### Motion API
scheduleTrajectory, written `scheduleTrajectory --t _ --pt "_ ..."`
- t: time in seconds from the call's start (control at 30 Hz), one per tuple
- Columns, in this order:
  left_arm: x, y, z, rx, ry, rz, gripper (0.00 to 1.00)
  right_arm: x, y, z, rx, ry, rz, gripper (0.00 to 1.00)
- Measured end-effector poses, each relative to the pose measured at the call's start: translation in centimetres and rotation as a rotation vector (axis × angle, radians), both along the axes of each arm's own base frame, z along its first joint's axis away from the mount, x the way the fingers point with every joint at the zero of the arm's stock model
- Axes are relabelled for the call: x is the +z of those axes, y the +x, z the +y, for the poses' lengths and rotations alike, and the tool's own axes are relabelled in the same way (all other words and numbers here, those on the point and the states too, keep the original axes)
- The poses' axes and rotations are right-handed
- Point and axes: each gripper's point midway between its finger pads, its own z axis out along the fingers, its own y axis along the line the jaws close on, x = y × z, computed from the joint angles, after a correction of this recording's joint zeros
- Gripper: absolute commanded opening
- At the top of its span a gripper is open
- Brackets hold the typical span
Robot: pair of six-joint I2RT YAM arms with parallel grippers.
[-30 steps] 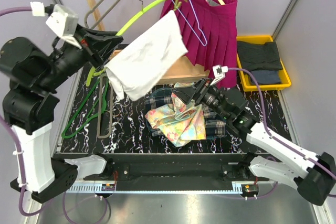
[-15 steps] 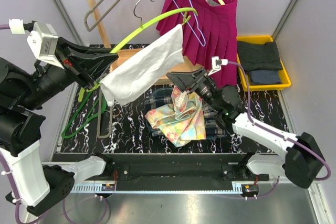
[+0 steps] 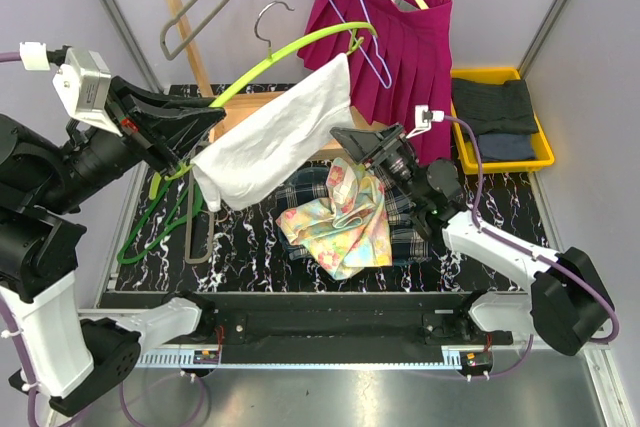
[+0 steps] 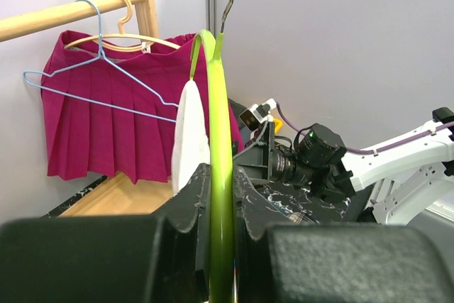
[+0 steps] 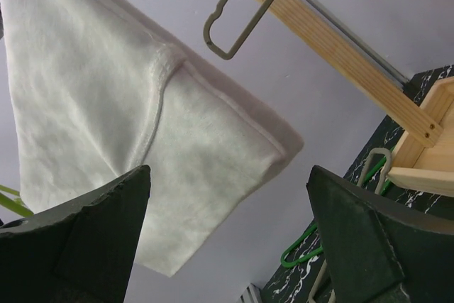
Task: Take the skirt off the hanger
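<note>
The skirt's lower far corner [image 3: 342, 118] [image 5: 267, 154] hangs loose just outward of my right gripper's spread fingers, so next I need to move them slightly outward and close them on it.
A white skirt [image 3: 275, 137] hangs from a lime green hanger [image 3: 290, 47] held up over the table. My left gripper [image 3: 205, 122] is shut on the hanger's lower end. In the left wrist view the green bar [image 4: 220, 140] runs between my fingers, with the skirt [image 4: 190, 133] draped beyond them. My right gripper [image 3: 350, 139] is open and empty, raised beside the skirt's lower right edge without touching it. In the right wrist view the skirt [image 5: 106, 104] fills the upper left, between and beyond my spread fingers [image 5: 92, 239].
A magenta pleated skirt [image 3: 405, 47] and a blue wire hanger [image 3: 362, 42] hang on the wooden rack [image 3: 180, 17], beside a grey hanger [image 3: 205, 7]. Floral and plaid clothes [image 3: 345, 222] lie on the table. Green hangers [image 3: 150, 222] lie left. A yellow bin [image 3: 500, 162] stands right.
My right gripper has risen from the clothes pile toward the skirt's lower edge. The left arm has shifted and the hanger with the skirt now lies flatter and a little lower.
</note>
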Motion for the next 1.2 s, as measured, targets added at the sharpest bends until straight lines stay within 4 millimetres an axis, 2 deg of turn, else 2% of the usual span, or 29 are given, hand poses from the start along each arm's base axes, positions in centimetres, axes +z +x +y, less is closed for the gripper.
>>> scheduleTrajectory --t 0.47,0.53,0.63,0.73,1.07,1.2 --pt "-0.4 -0.3 0.2 0.004 0.001 0.005 0.0 0.2 0.8 -1.2 -0.018 -0.002 -0.01 1.0" --pt "-0.4 -0.4 0.2 0.004 0.0 0.003 0.0 0.1 0.9 -1.3 -0.019 -0.004 -0.011 0.94" --pt "-0.3 -0.6 0.4 0.006 -0.001 -0.002 0.0 0.1 1.0 -1.5 -0.016 -0.008 -0.014 0.78" --pt "-0.5 -0.7 0.4 0.007 -0.001 0.0 0.0 0.2 1.1 -1.6 -0.014 -0.008 -0.015 0.67" --pt "-1.1 -0.2 0.4 0.016 0.004 0.02 0.0 0.7 2.2 -1.4 0.0 0.018 -0.015 0.7" --pt "-1.1 -0.2 0.4 0.017 0.003 0.022 0.0 1.1 2.3 -1.2 0.016 0.031 -0.019 0.64"
